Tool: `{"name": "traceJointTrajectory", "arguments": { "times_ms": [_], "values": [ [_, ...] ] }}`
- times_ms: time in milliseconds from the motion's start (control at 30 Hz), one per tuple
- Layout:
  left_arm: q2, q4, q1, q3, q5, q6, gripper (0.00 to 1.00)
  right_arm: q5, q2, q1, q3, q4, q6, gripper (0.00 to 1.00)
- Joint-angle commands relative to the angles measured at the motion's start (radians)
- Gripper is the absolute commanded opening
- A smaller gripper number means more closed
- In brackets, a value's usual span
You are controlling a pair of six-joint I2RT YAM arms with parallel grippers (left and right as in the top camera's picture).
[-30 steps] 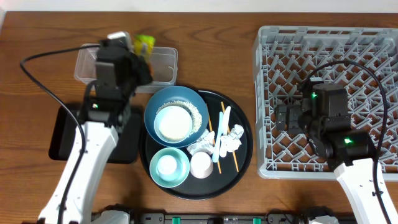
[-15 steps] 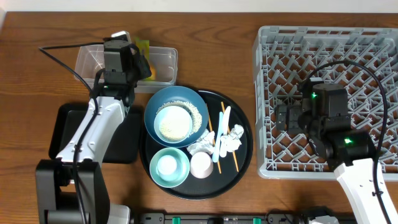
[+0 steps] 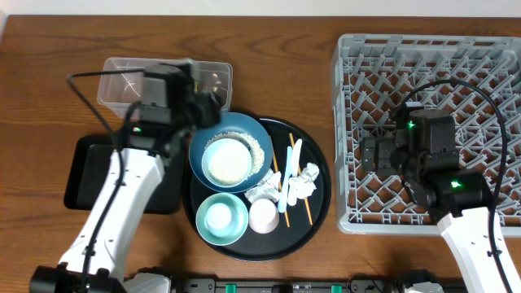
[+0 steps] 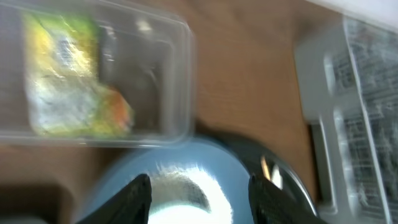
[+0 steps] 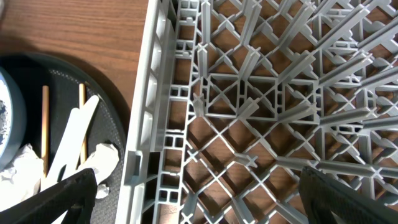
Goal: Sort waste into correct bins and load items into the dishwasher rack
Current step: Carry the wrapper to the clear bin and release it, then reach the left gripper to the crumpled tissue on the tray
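The wrapper [image 4: 62, 81] lies in the clear tub, so my left gripper moves back across the blue bowl and down to the tissue by the white cup next.
The yellow-green snack wrapper [image 4: 62, 81] lies loose inside the clear tub [image 4: 177, 74], and my left arm hides it from overhead. My left gripper [image 4: 202, 202] is open and empty, hovering over the far rim of the blue bowl [image 3: 231, 152], which holds white rice. On the round black tray [image 3: 319, 207] lie crumpled tissues [image 3: 301, 183], chopsticks [image 3: 291, 155], a white spoon [image 3: 291, 189], a teal bowl [image 3: 221, 217] and a white cup [image 3: 264, 216]. My right gripper [image 5: 199, 199] stands open and empty over the left side of the grey dishwasher rack [image 3: 431, 49].
A shallow black rectangular tray [image 3: 81, 175] sits at the left, partly under my left arm. The clear tub [image 3: 122, 77] stands behind it. The rack's left wall [image 5: 149, 124] runs close to the round tray's edge.
My left gripper opened and let the snack wrapper go into the clear tub, then swung right and nearer, over the blue bowl. The right arm has not moved.
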Motion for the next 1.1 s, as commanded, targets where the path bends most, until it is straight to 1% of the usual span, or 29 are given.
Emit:
{"name": "traceJointTrajectory", "arguments": {
  "times_ms": [0, 100, 200, 300, 533, 900, 1067],
  "values": [
    [0.008, -0.059, -0.108, 0.007, 0.049, 0.001, 0.52, -0.011, -0.002, 0.002, 0.018, -0.002, 0.011, 0.99],
    [0.023, -0.071, -0.215, 0.000, 0.035, 0.034, 0.53, -0.030, -0.002, 0.002, 0.018, -0.004, 0.011, 0.99],
    [0.048, -0.087, -0.307, -0.007, -0.043, 0.034, 0.53, -0.024, -0.002, 0.001, 0.018, -0.025, 0.011, 0.99],
    [0.080, -0.136, -0.367, -0.007, -0.106, 0.033, 0.53, -0.023, -0.002, 0.001, 0.018, -0.055, 0.011, 0.99],
    [0.145, -0.248, -0.437, -0.007, -0.105, 0.026, 0.53, -0.023, -0.002, 0.001, 0.018, -0.105, 0.011, 0.99],
    [0.209, -0.287, -0.530, -0.019, -0.102, 0.026, 0.53, -0.023, -0.002, 0.001, 0.018, -0.113, 0.011, 0.99],
    [0.258, -0.293, -0.538, -0.019, -0.100, 0.025, 0.52, -0.023, -0.002, 0.001, 0.018, -0.116, 0.011, 0.99]
  ]
}}
